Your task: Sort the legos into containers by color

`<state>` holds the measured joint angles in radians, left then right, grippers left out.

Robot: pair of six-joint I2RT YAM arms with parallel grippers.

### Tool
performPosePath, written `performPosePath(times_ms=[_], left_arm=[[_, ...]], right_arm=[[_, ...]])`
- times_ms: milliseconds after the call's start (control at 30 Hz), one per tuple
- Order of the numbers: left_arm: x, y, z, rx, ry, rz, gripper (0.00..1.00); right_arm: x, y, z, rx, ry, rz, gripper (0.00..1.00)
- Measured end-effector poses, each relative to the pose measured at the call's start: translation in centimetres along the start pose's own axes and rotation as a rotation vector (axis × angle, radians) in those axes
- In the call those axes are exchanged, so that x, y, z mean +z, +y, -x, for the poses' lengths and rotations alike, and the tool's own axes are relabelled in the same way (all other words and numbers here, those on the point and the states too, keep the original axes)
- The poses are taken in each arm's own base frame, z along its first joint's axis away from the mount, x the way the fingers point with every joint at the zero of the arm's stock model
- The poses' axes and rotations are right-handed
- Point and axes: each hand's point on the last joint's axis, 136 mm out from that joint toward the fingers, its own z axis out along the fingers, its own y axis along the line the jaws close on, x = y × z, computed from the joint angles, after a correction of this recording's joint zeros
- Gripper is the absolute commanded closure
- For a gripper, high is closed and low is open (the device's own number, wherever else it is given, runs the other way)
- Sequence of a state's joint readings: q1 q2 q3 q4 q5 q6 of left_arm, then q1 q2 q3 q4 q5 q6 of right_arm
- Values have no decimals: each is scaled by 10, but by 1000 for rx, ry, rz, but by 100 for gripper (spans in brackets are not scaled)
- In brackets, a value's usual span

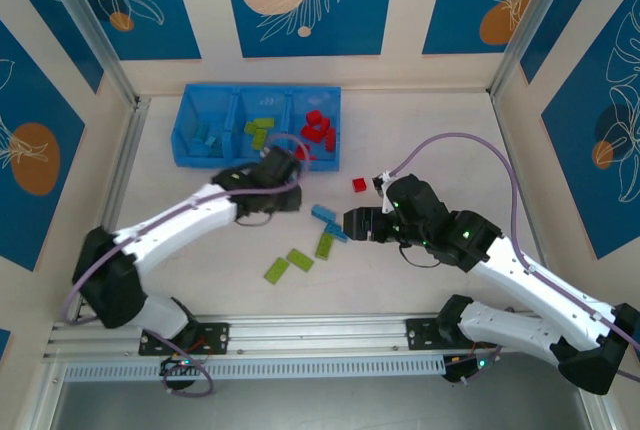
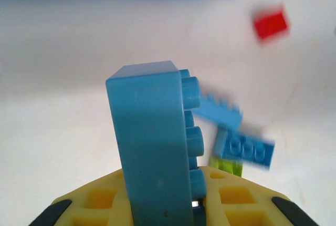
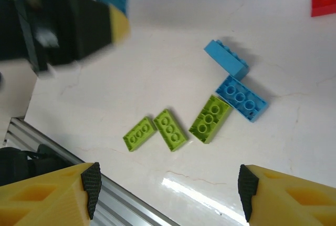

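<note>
The left gripper swings outward and over the blue tray's end section (image 1: 204,129) next and releases the light blue lego there, as blue legos already lie in it.
My left gripper (image 2: 173,205) is shut on a light blue lego (image 2: 152,142), which stands upright between the yellow fingers. From above, the left gripper (image 1: 285,172) hovers just in front of the blue tray of containers (image 1: 190,155). The tray's left compartment holds blue legos (image 1: 205,135), the middle one green legos (image 1: 260,130) and the right one red legos (image 1: 318,128). My right gripper (image 3: 168,189) is open and empty above the loose legos. On the table lie two blue legos (image 3: 227,58) (image 3: 241,98), three green legos (image 3: 210,119) (image 3: 169,129) (image 3: 139,134) and one red lego (image 3: 323,0).
An aluminium rail (image 1: 320,330) runs along the table's near edge, just beyond the green legos. Walls close in the table on the left, back and right. The right arm's cable (image 1: 470,140) loops over the right part of the table.
</note>
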<state>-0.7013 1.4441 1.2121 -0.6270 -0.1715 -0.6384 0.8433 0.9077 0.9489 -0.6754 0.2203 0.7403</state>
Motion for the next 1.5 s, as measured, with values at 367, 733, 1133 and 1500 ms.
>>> performPosePath(times_ms=[367,733,1133,1500], left_arm=[[50,194,182,-330,-154,243,82],[77,213,213,-332,-105,197,51],[-82,81,121,-137,-270,-80,52],[-154,6,2,431,-261,-398,29]], right_arm=[[4,15,-1,-23,11,40,28],[5,20,-15,-48,44,30,28],[69,4,-38,23,186,-204,24],[146,-33,-81,233,365,-526,21]])
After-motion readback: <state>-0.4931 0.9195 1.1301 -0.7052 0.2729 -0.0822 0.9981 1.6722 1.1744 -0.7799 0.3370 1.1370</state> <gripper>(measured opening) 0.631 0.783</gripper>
